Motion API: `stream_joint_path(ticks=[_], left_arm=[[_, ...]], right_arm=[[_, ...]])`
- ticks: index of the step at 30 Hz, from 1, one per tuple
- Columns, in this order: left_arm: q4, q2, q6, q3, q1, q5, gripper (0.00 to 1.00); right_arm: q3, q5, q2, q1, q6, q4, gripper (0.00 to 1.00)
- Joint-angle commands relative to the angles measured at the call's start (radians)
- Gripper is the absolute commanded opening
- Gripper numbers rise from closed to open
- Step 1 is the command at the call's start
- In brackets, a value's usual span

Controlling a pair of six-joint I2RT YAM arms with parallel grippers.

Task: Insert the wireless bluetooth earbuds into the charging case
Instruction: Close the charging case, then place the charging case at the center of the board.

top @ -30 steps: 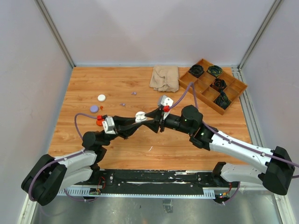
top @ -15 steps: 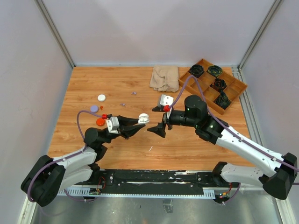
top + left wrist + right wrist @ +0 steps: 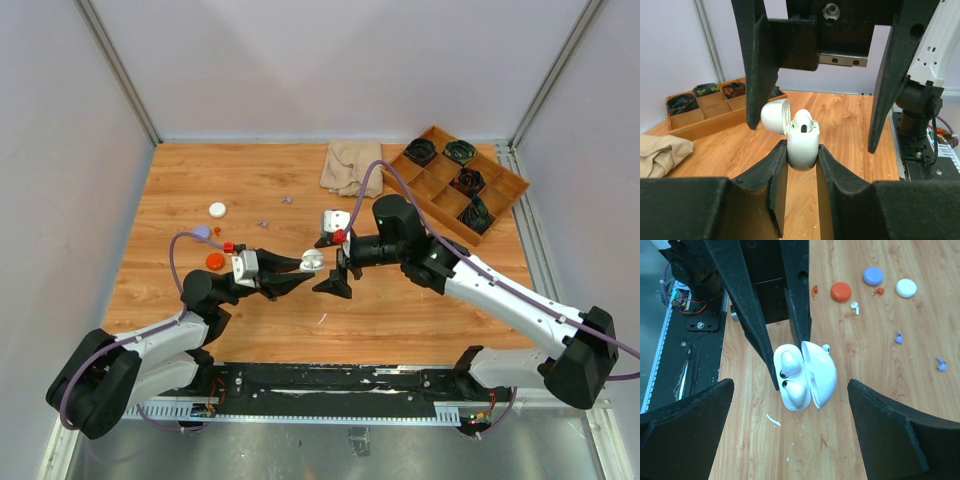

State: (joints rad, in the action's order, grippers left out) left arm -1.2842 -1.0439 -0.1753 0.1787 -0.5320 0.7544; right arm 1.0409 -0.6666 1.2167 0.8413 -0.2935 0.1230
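Next, the left gripper moves down, tilts its fingers downward and releases the case on the bare tabletop near the long white crumb, because both earbuds fill its wells.
My left gripper (image 3: 304,266) is shut on the base of a white charging case (image 3: 802,146), held above the table with its lid (image 3: 775,116) swung open. Two white earbuds (image 3: 789,362) (image 3: 798,391) sit in the case's wells. My right gripper (image 3: 789,388) stands open wide right in front of the case, a finger (image 3: 757,65) on each side, touching nothing. More earbuds lie loose on the wood: a white one (image 3: 855,307), purple ones (image 3: 898,336) and orange ones (image 3: 814,290).
Round cases lie at the left: white (image 3: 217,209), purple (image 3: 202,232), orange (image 3: 215,261). A beige cloth (image 3: 352,165) and a wooden compartment tray (image 3: 497,197) with dark coiled items sit at the back right. Small white crumbs (image 3: 773,420) dot the wood.
My right gripper let go at the case, opened wide and moved left, closer to it. The left gripper carried the open case slightly right and nearer.
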Motion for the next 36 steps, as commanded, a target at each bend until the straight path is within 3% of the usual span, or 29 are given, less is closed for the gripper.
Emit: stream_joint_path(ticks=[1,13,23,28,36], left_arm=[[-0.022,-0.004,-0.024,0.023,0.004,-0.037,0.00],[0.218,-0.030,-0.049,0.072,0.004,-0.162,0.00],[0.444,-0.093,-0.242,0.108,-0.009,-0.193,0.04],[0.569,-0.150,-0.288,0.129,-0.087,-0.251,0.08],[0.622,-0.411,-0.403,0.223,-0.180,-0.300,0.16]], right_arm=[[0.036,-0.087,0.014,-0.010,-0.025,0.028,0.96],[-0.016,-0.089,-0.037,-0.009,-0.020,0.052,0.92],[-0.143,0.450,-0.140,-0.015,0.130,-0.025,0.95],[-0.260,0.704,-0.203,-0.014,0.238,-0.107,0.95],[-0.405,0.950,-0.302,-0.015,0.327,-0.168,0.96]])
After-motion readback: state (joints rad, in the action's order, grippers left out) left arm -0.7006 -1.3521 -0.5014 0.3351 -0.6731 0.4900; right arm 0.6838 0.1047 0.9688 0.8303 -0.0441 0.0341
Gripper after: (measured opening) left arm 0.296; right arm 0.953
